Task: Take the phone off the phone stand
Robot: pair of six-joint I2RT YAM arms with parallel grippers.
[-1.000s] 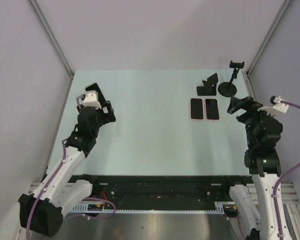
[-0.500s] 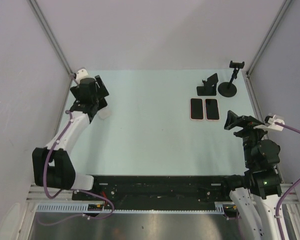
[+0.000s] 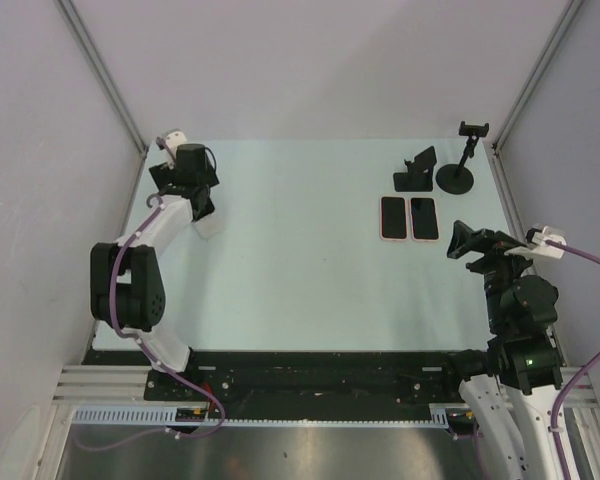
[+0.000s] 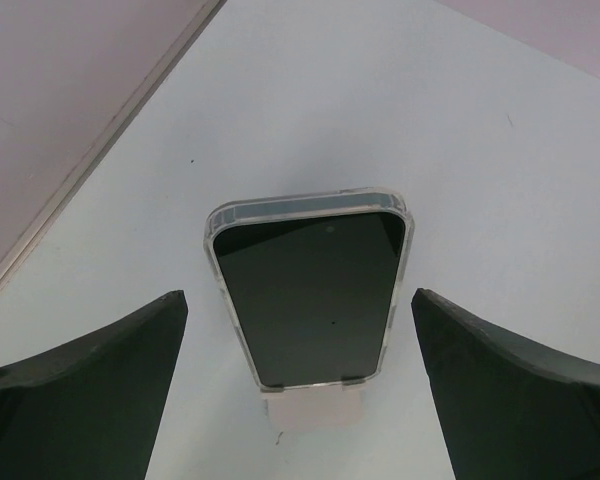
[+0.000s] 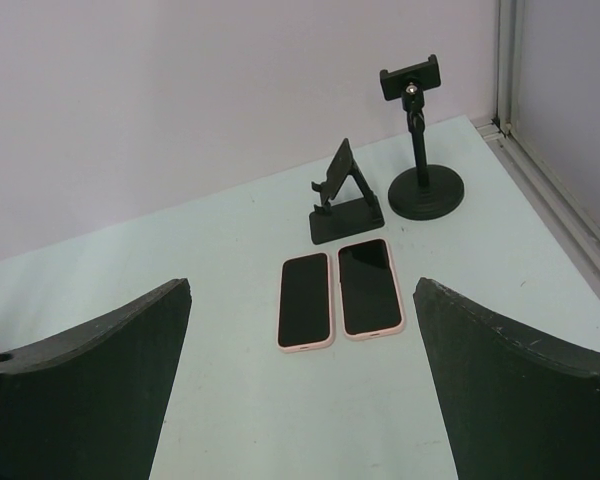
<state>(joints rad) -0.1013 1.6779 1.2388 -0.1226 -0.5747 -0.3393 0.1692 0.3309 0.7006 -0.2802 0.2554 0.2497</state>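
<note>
My left gripper moves down over the dark phone next and closes on its long edges, because the phone lies below, between the open fingers.
A phone in a clear case leans with its dark screen up on a pale stand. In the top view the pale stand is at the far left of the table. My left gripper is open just above it, one finger on each side of the phone and apart from it; it also shows in the top view. My right gripper is open and empty at the right, short of two phones in pink cases that lie flat.
A black folding stand and a black clamp stand on a round base are at the back right, both empty, behind the two flat phones. Grey walls close off three sides.
My left arm has reached forward toward the back and now points down at the phone on the pale stand. My right gripper has drawn back toward the near edge.
</note>
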